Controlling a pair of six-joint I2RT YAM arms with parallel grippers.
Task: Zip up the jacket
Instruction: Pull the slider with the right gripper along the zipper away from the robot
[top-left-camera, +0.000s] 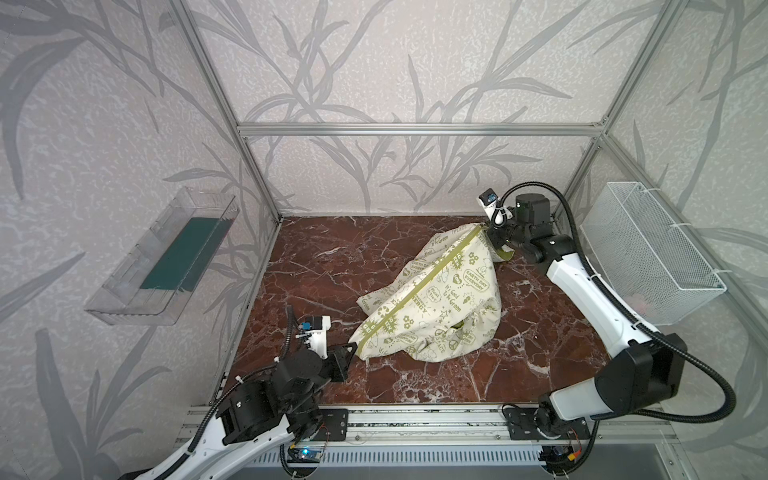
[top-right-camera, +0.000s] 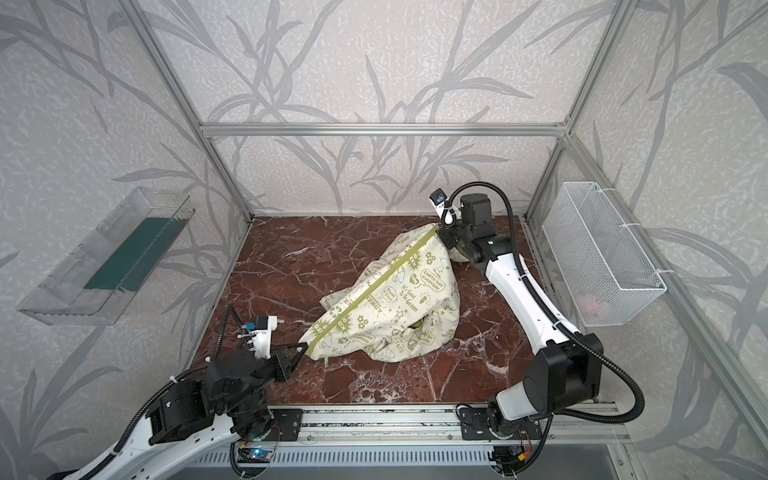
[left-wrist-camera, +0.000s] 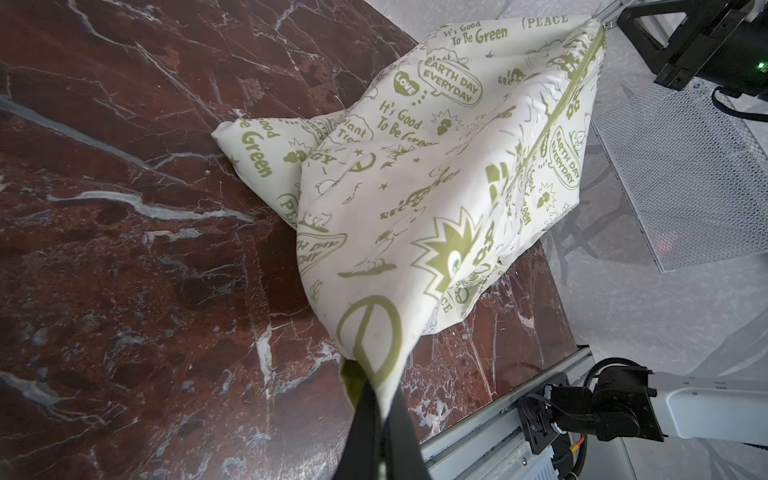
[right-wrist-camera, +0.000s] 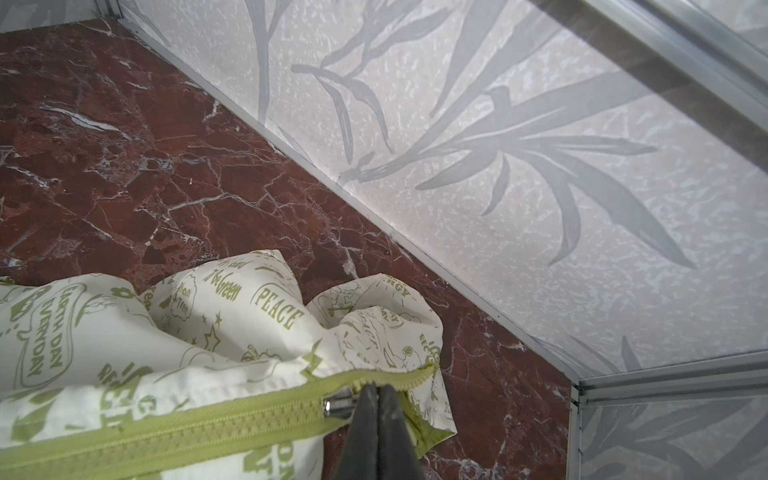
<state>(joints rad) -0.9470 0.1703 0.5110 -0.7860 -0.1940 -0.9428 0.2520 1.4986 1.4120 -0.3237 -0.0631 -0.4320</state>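
Observation:
My right gripper should pull outward toward the zipper's top end (right-wrist-camera: 424, 371) next and let go of the metal zipper pull (right-wrist-camera: 338, 405), because that end is still open and is just outward of the gripper.
The cream jacket (top-left-camera: 440, 299) with olive-green print is stretched between my two grippers above the red marble tabletop (top-left-camera: 316, 266). Its olive zipper (top-left-camera: 419, 286) runs taut and closed along most of its length from near left to far right in both top views. My left gripper (top-left-camera: 353, 347) is shut on the jacket's bottom hem (left-wrist-camera: 374, 357) at the zipper's lower end. My right gripper (right-wrist-camera: 377, 388) is shut on the metal zipper pull (right-wrist-camera: 338, 405) close to the zipper's top end, near the back wall. The rest of the jacket (top-right-camera: 399, 332) sags in folds onto the table.
A white wire basket (top-left-camera: 648, 253) hangs on the right wall beside my right arm. A clear plastic bin (top-left-camera: 166, 257) hangs on the left wall. The back wall (right-wrist-camera: 498, 208) stands close behind the right gripper. An aluminium rail (top-left-camera: 415, 419) edges the table's front.

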